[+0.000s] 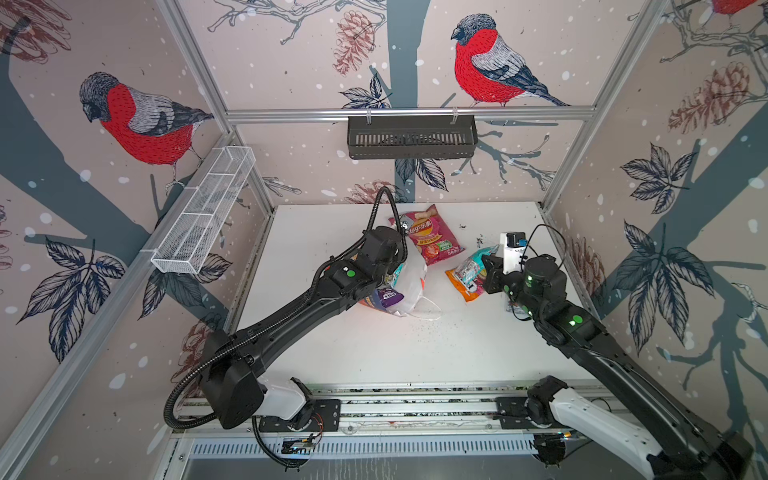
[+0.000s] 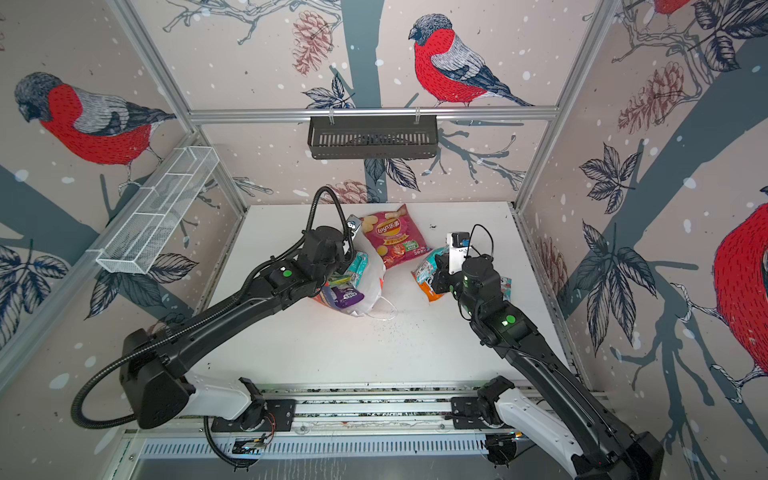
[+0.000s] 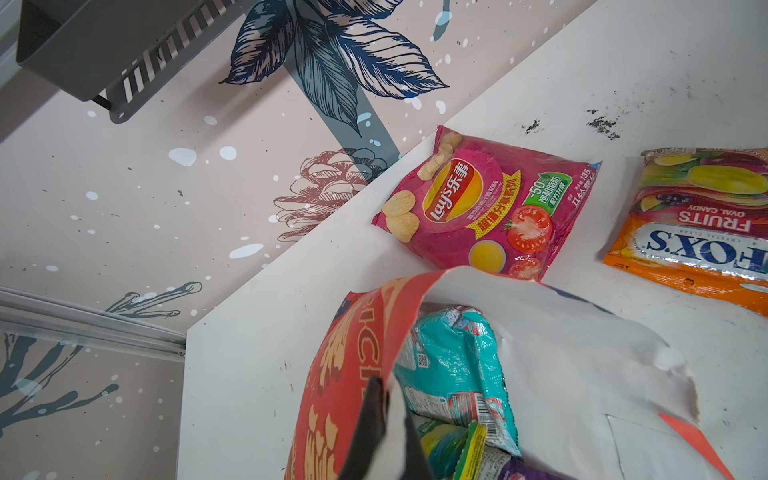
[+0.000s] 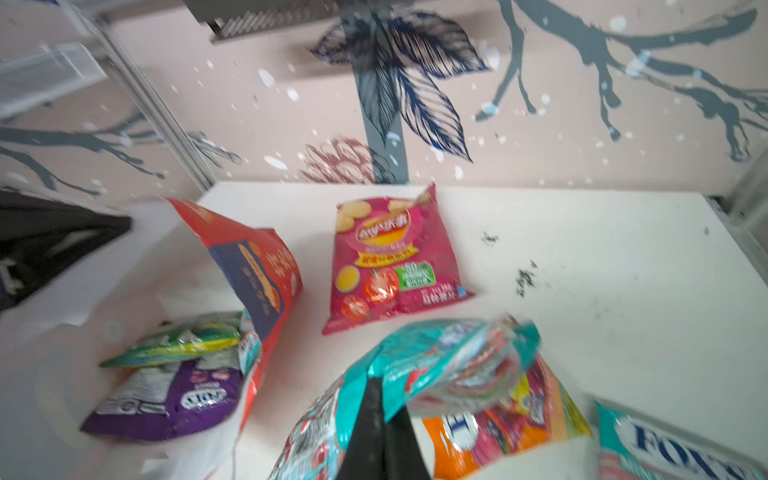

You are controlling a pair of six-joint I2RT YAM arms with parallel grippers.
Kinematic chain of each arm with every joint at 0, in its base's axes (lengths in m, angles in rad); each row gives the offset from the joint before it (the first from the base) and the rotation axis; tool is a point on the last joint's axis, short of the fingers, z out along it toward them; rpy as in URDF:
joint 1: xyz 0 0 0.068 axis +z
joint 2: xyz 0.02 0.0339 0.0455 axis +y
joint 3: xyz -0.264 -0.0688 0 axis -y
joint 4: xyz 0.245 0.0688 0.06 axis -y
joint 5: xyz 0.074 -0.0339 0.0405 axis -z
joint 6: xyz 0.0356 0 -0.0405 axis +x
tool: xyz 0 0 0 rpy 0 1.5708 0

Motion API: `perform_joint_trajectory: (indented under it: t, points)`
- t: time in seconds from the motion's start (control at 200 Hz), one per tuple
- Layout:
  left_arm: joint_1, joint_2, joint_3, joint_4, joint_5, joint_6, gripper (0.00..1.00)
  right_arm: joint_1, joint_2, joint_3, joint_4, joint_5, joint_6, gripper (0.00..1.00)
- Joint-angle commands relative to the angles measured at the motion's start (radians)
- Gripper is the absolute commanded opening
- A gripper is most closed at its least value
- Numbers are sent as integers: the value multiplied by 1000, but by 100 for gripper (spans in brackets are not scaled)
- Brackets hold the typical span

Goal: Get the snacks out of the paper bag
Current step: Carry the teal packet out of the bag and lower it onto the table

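My right gripper draws back, tips down and lowers next. It releases the teal candy pack on the table short of the orange pack [image 1: 465, 289], because that part of the table is empty.
The red paper bag [image 3: 349, 374] lies tipped on the white table [image 1: 374, 353], its white inside [image 1: 409, 282] facing up. My left gripper [image 3: 390, 397] is shut on the bag's rim. Inside the bag lie a teal pack [image 3: 453, 361], a green-yellow pack [image 4: 174, 345] and a purple pack [image 4: 174, 399]. The pink chip bag [image 1: 428, 235] lies flat behind the bag. My right gripper [image 4: 384, 399] is shut on a teal candy pack [image 4: 436, 357], held high in front of an orange pack [image 1: 465, 289]. Another teal pack [image 4: 665, 444] lies beside the right arm.
A black slatted basket [image 1: 411, 137] hangs on the back wall and a white mesh basket [image 1: 203, 212] on the left wall. Dark specks [image 1: 480, 241] dot the table at the back right. The bag's white cord handle [image 1: 430, 309] trails toward the front.
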Motion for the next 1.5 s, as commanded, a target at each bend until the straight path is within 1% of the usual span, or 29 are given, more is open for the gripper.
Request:
perform_joint_trajectory:
  t: [0.0, 0.185, 0.235, 0.265, 0.34, 0.46, 0.535, 0.6, 0.83, 0.966, 1.051, 1.151, 1.191, 1.236, 1.391, 1.496]
  points:
    - [1, -5, -2, 69, -6, 3, 0, -1, -8, 20, -156, 87, 35, 1]
    - [1, 2, -2, 70, 3, 2, 0, 3, -2, 72, -350, 117, 108, 1]
    - [2, 4, -1, 71, 6, 1, 0, 2, 10, 91, -381, 73, 120, 1]
    - [1, 5, -1, 73, 6, 3, 0, 3, 27, 105, -408, 65, 135, 2]
    - [1, 6, 2, 75, 10, 4, 0, 2, 80, 133, -480, 106, 171, 1]
    - [1, 2, 0, 76, 12, 6, 0, 3, 155, 131, -527, 109, 191, 1]
    - [2, -4, -7, 80, 11, 8, 0, 2, 199, 127, -563, 143, 214, 1]
    - [1, -11, -15, 87, 13, 9, 0, 2, 235, 128, -586, 148, 224, 1]
    - [2, -15, -18, 90, 10, 11, 0, 22, 327, 128, -563, 106, 207, 1]
    - [1, -18, -15, 87, 9, 8, 0, 24, 375, 93, -451, -24, 178, 2]
    - [0, -22, -17, 83, 7, 6, 0, 26, 388, 80, -385, -61, 176, 3]
    - [1, -26, -17, 79, 4, 9, 0, 23, 394, 70, -336, -81, 166, 7]
    - [0, -27, -18, 79, 3, 9, 0, 21, 400, 68, -328, -85, 163, 12]
    - [1, -28, -18, 79, 3, 9, 0, 18, 406, 65, -318, -88, 159, 20]
    - [0, -22, -17, 79, 10, 8, 0, 6, 405, 47, -274, -101, 159, 34]
    - [0, -18, -14, 75, 10, 5, 0, -5, 382, 31, -240, -121, 162, 38]
